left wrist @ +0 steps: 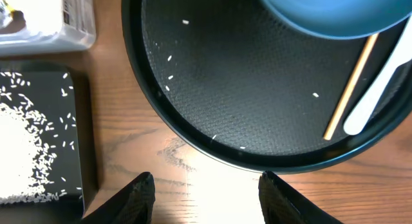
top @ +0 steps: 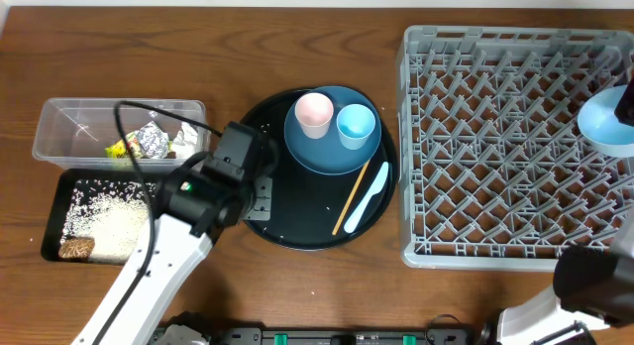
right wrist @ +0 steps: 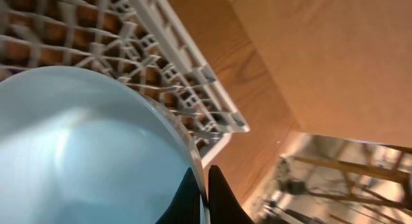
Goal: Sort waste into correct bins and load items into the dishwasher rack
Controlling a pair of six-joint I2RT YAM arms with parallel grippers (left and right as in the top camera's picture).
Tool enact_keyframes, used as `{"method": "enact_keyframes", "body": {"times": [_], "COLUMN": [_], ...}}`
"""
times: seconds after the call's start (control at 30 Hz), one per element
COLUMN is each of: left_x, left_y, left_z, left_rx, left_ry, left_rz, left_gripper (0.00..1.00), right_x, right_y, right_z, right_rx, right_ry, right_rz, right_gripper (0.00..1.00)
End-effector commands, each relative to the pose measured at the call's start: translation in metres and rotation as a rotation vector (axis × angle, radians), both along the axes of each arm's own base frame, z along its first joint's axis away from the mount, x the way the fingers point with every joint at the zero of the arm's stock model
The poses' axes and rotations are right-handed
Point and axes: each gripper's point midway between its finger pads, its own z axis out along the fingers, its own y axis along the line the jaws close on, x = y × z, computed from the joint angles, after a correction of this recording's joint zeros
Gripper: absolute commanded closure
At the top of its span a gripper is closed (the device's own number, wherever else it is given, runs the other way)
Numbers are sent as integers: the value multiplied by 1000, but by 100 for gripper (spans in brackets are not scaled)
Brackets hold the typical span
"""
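Note:
My right gripper moves the pale bowl (right wrist: 84,147) outward next, then down into the rack's far slots, since those slots stand empty.
My left gripper (left wrist: 206,185) stands open and empty above bare wood, between the shallow black tray (left wrist: 76,108) holding rice (left wrist: 19,153) and the round black tray (left wrist: 244,76). On that round tray lie a dark blue plate (top: 322,159) carrying a pink cup (top: 314,114) and a light blue cup (top: 356,125), a chopstick (top: 351,196) and a white knife (top: 369,198). My right gripper (right wrist: 205,179) is shut on the rim of a pale bowl (right wrist: 84,147), held over the right side of the grey rack (top: 495,137).
The clear tub (top: 69,127) at the far left holds a foil ball (top: 151,139), a yellow-green wrapper (top: 121,149) and white paper (top: 184,142). A brown lump (top: 76,249) lies in the black tray's near corner. A few rice grains (left wrist: 170,77) dot the round tray.

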Motion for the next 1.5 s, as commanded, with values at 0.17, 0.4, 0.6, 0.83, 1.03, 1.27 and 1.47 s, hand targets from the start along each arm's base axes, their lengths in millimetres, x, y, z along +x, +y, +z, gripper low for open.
{"method": "enact_keyframes", "body": {"times": [0.17, 0.4, 0.6, 0.83, 1.03, 1.27, 1.47], "left_x": [1, 1, 1, 1, 1, 0, 0], "left_y": [4, 3, 3, 3, 3, 4, 4], "left_z": [-25, -34, -34, -34, -34, -34, -34], "left_rx": [55, 71, 71, 71, 71, 73, 73], "left_ry": [95, 129, 130, 130, 130, 133, 133], "left_rz": [14, 14, 14, 14, 14, 14, 14], "left_gripper": [46, 46, 46, 46, 46, 46, 46], "right_x": [12, 38, 58, 70, 86, 102, 117], "right_y": [-44, -54, -56, -54, -36, -15, 1], "right_z": [-20, -34, -60, -95, -112, -135, -138], "right_rx": [-255, -420, -426, -410, -416, -420, -438], "right_ry": [258, 343, 379, 456, 484, 522, 498], "right_rz": [-50, -58, -29, 5, 62, 126, 174], "right_gripper": [99, 99, 99, 99, 99, 99, 99]}}
